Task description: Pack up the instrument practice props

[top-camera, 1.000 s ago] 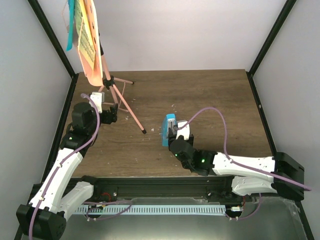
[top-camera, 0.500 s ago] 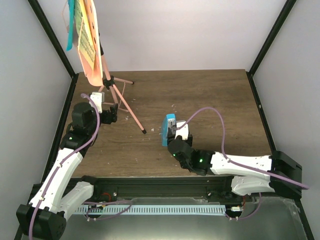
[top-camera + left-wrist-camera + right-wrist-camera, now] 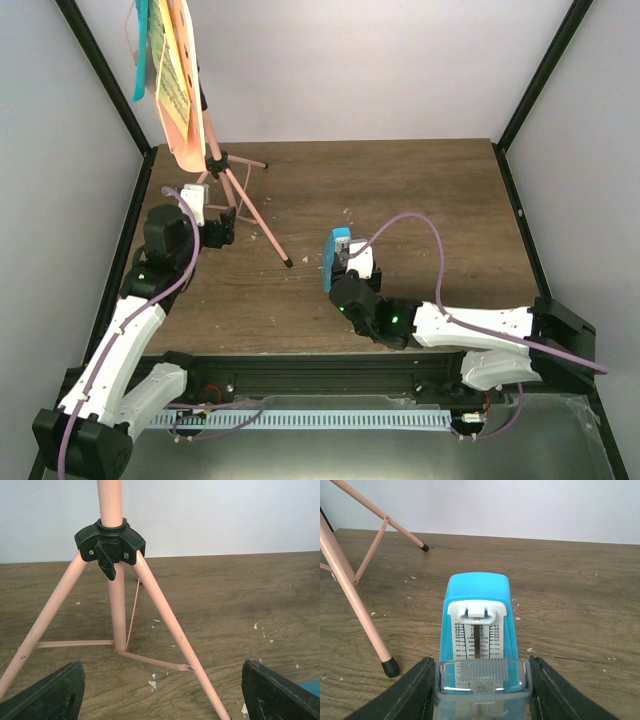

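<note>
I will next use my right gripper to move the clear cover a little outward, toward the blue metronome's white scale (image 3: pixel 478 647), and then I will open the gripper.
The salmon-pink music stand (image 3: pixel 215 160) stands at the far left, with yellow (image 3: pixel 178 85) and blue (image 3: pixel 140 50) music sheets on its desk. My left gripper (image 3: pixel 222 225) is open right in front of the tripod. In the left wrist view the stand's legs (image 3: pixel 118 605) rise between and beyond my wide-apart fingers, and the left gripper (image 3: pixel 162 687) touches nothing. The blue metronome (image 3: pixel 337 258) stands mid-table. My right gripper (image 3: pixel 347 270) is shut on its clear cover (image 3: pixel 481 680), which sits against the lower front of the metronome (image 3: pixel 477 595).
A stand leg with a black foot (image 3: pixel 389 666) ends just left of the metronome. Small white crumbs (image 3: pixel 152 683) lie on the wooden table (image 3: pixel 420 190). Black frame posts (image 3: pixel 535 80) rise at the back corners.
My right arm has shifted a little to the left and closer to the metronome. The left arm and the stand have not moved.
</note>
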